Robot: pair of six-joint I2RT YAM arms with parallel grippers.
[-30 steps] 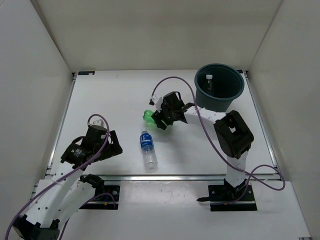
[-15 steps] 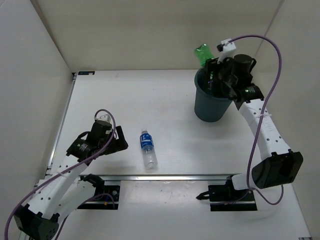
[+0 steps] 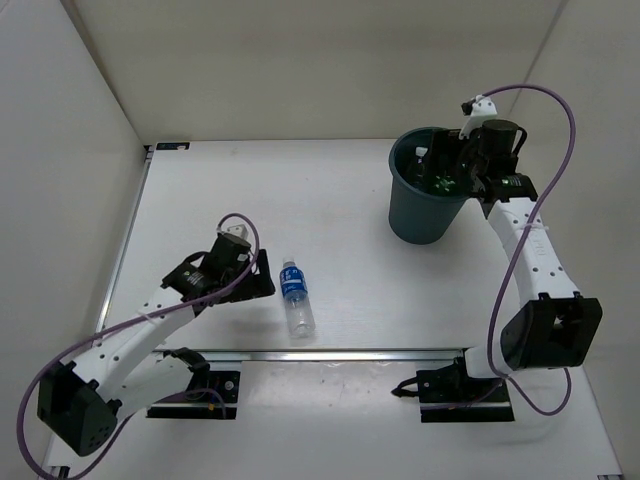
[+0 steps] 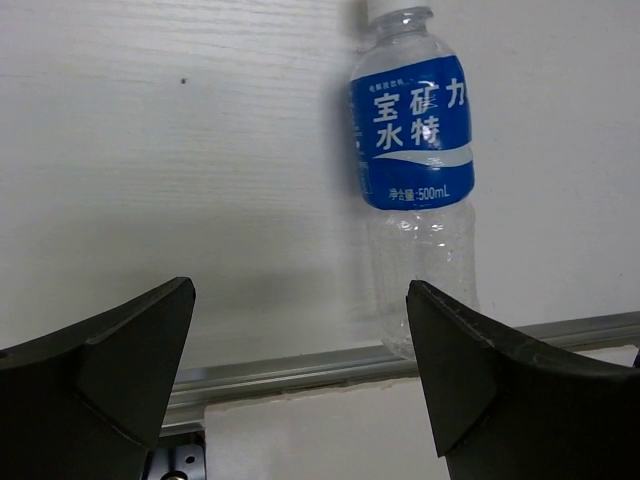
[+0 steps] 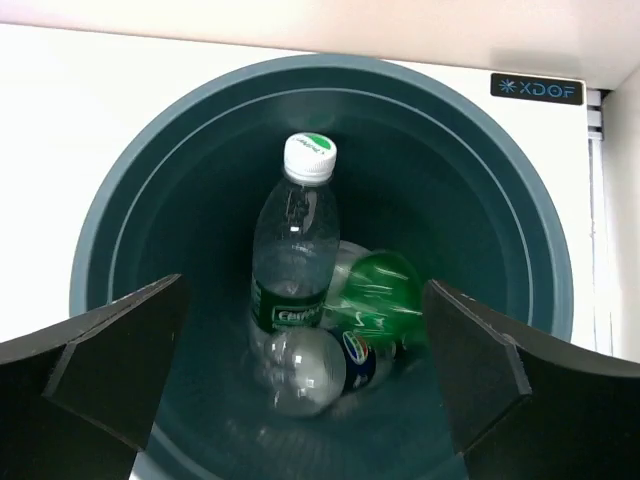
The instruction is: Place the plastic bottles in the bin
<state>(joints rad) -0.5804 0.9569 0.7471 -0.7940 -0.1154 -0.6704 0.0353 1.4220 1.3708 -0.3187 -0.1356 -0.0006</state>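
Since the bottle lies below my fingers and to their right in the top view, I should shift my left gripper that way and down around the bottle's blue label (image 3: pixel 296 298) (image 4: pixel 412 135).
One clear plastic bottle with a blue label (image 3: pixel 296 298) (image 4: pixel 412 135) lies on the table near the front rail, cap pointing away. My left gripper (image 3: pixel 262 283) (image 4: pixel 298 295) is open just left of it, low over the table, holding nothing. My right gripper (image 3: pixel 448 166) (image 5: pixel 304 290) hangs open over the mouth of the dark teal bin (image 3: pixel 408 215) (image 5: pixel 330 75). Inside the bin stand or lie a clear bottle with a green label and white cap (image 5: pixel 295 240), an all-green bottle (image 5: pixel 380 290), blurred, and a clear bottle with a dark label (image 5: pixel 320 365).
The bin stands at the back right of the white table. A metal rail (image 4: pixel 300 368) runs along the table's front edge just beyond the blue-labelled bottle's base. White walls enclose the table on three sides.
My right gripper carried the green bottle from mid-table to above the bin and opened; the bottle now sits in the bin. My left arm moved right, toward the blue-labelled bottle.
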